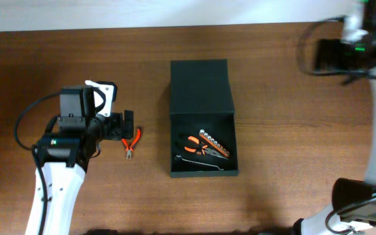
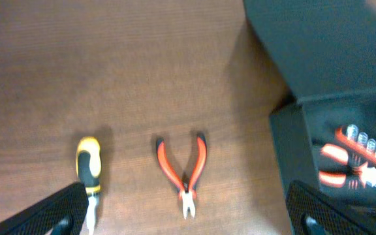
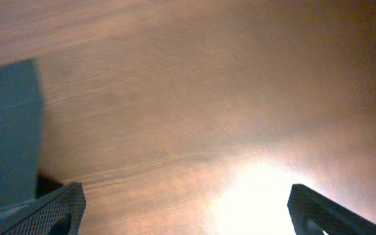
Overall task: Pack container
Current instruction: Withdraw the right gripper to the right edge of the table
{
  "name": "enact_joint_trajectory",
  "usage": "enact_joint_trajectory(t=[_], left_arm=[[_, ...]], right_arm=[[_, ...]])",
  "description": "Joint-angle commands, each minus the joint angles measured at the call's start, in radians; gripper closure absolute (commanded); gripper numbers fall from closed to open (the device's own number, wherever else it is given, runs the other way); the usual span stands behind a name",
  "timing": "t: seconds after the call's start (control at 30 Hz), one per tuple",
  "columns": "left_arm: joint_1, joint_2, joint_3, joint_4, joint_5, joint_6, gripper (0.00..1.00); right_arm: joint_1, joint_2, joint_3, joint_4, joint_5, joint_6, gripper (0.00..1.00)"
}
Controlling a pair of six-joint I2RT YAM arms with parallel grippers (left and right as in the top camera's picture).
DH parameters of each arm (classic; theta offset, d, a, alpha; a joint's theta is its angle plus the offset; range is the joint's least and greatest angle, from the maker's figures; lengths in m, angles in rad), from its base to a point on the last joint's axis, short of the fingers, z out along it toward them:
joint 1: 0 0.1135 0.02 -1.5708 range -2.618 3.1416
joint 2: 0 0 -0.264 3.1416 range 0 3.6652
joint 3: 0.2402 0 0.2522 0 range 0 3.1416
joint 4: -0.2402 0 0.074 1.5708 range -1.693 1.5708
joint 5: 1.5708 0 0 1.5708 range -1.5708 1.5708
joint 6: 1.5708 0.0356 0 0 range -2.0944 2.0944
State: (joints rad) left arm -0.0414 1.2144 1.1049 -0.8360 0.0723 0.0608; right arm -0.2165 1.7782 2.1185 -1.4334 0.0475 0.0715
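Note:
The red pliers' handle nearer the screwdriver gets my left gripper down onto it next, because the handles spread apart and leave bare wood between them for a finger.
The dark container [image 1: 203, 168] stands open at the table's middle, its flap lid [image 1: 200, 85] laid flat behind it. Inside lie orange-handled pliers [image 1: 193, 145] and a row of metal sockets [image 1: 215, 145]. My left gripper [image 1: 124, 124] is open and empty, hovering over small red pliers [image 1: 132, 141] left of the container. In the left wrist view the red pliers [image 2: 185, 171] and a yellow-black screwdriver [image 2: 88, 171] lie between the open fingers [image 2: 188, 225], with the container [image 2: 305, 150] at right. My right gripper [image 1: 326, 55] is open and empty at the far right, raised over bare wood [image 3: 188, 219].
The brown wooden table [image 1: 292, 130] runs to a pale wall edge at the back. The lid's corner shows in the right wrist view [image 3: 8, 130]. A bright glare spot [image 3: 266, 196] lies on the wood.

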Motion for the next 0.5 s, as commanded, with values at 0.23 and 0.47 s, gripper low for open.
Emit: enact_joint_trajectory(t=[0.23,0.47], left_arm=[[0.005,0.315,0.046,0.047,0.011,0.045,0.01],[0.013,0.472,0.045,0.139,0.010,-0.023,0.01]], right_arm=[[-0.222,-0.005,-0.007,-0.081,-0.078,0.037,0.01],[-0.222,-0.005,-0.133,-0.078,-0.077,0.030,0.01]])
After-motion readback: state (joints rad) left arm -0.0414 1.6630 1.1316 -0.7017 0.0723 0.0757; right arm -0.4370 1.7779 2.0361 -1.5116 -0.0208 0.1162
